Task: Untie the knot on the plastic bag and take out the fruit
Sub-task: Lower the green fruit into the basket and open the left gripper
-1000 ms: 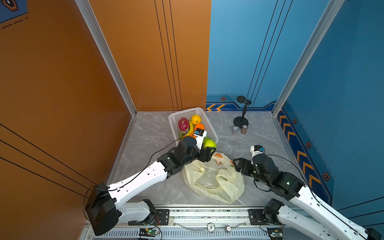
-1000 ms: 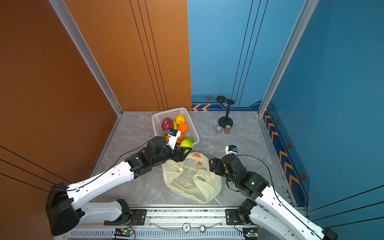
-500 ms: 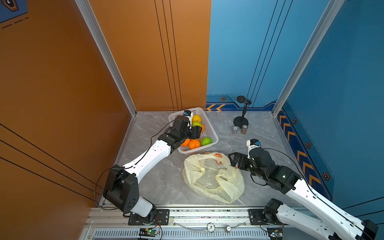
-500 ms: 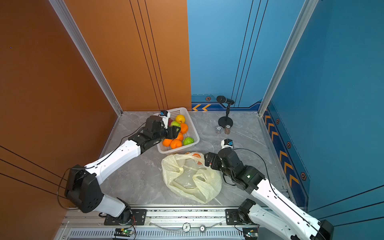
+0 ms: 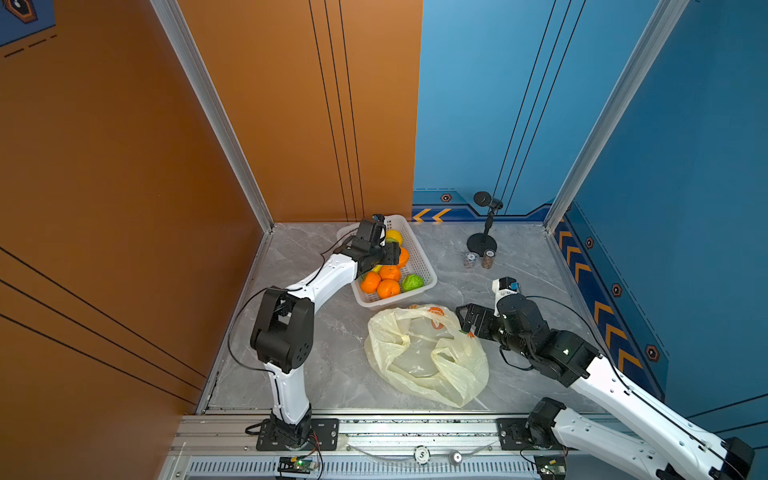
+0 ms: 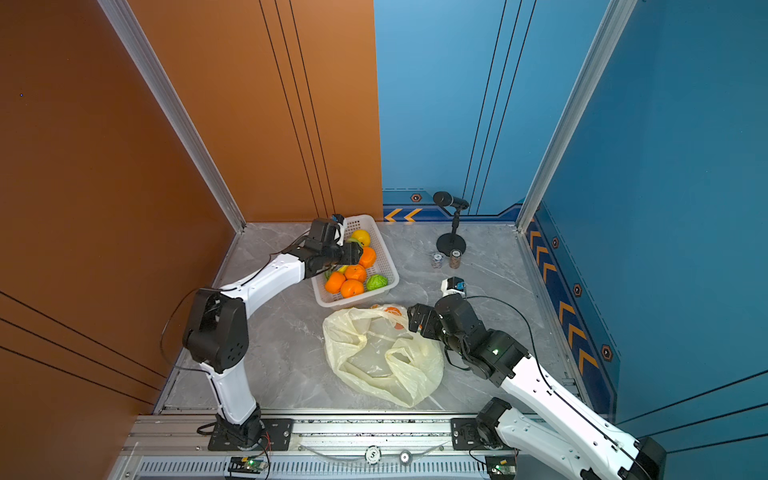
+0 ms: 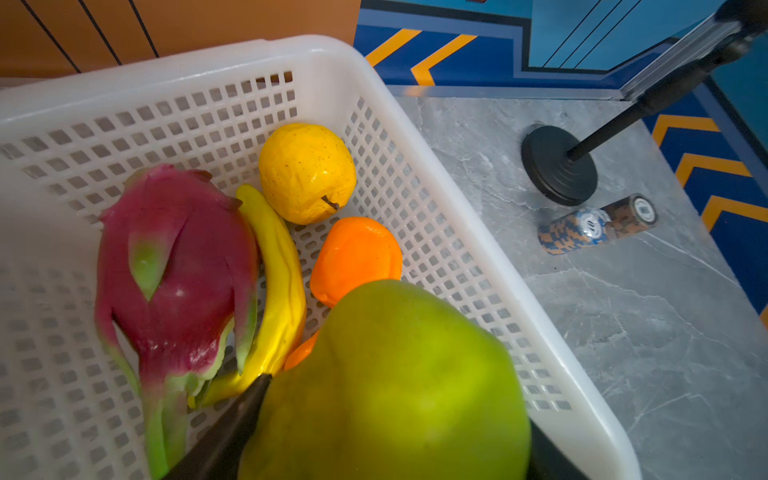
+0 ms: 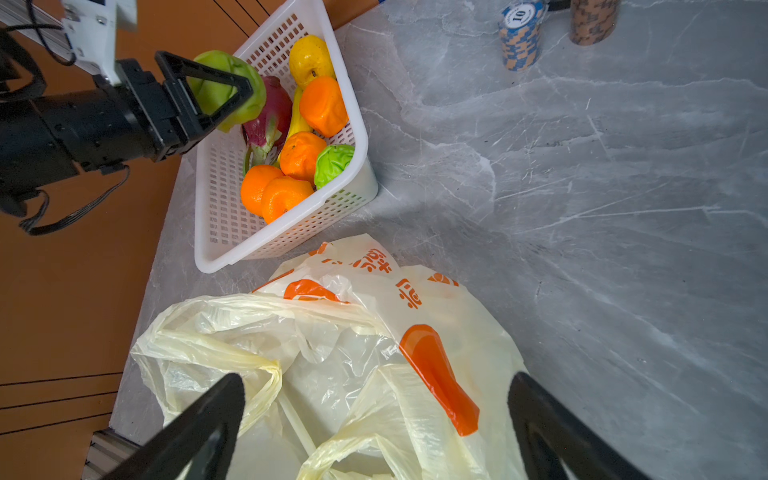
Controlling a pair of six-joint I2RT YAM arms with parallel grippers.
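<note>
The banana [image 7: 278, 291] beside the oranges lies below my left gripper, inside the basket's rim, so the gripper needs to lower the green fruit onto it next and release.
The plastic bag [image 5: 419, 357] [image 6: 374, 357] [image 8: 332, 353] lies slack and flattened on the marble floor, its mouth open and its handles loose. The knot is out of view. My left gripper [image 5: 392, 253] [image 6: 353, 252] [image 8: 224, 89] hangs over the far end of the white basket [image 5: 432, 274] [image 7: 415, 124], shut on a green fruit [image 7: 390, 386]. In the basket lie a dragon fruit [image 7: 174, 266], a yellow fruit [image 7: 305, 172], oranges [image 5: 388, 286], another green fruit [image 5: 411, 282] and a banana [image 7: 278, 291]. My right gripper [image 5: 467, 322] [image 8: 376, 382] stands open over the bag's right edge, holding nothing.
A microphone stand [image 5: 482, 241] and two stacks of poker chips [image 5: 470, 260] stand behind the right arm. The orange wall is close on the left, blue walls at the back and right. A metal rail [image 5: 374, 432] runs along the front edge.
My left arm has carried the green fruit from the bag's mouth back over the basket. My right gripper has opened wider and shifted slightly toward the bag's far right edge.
</note>
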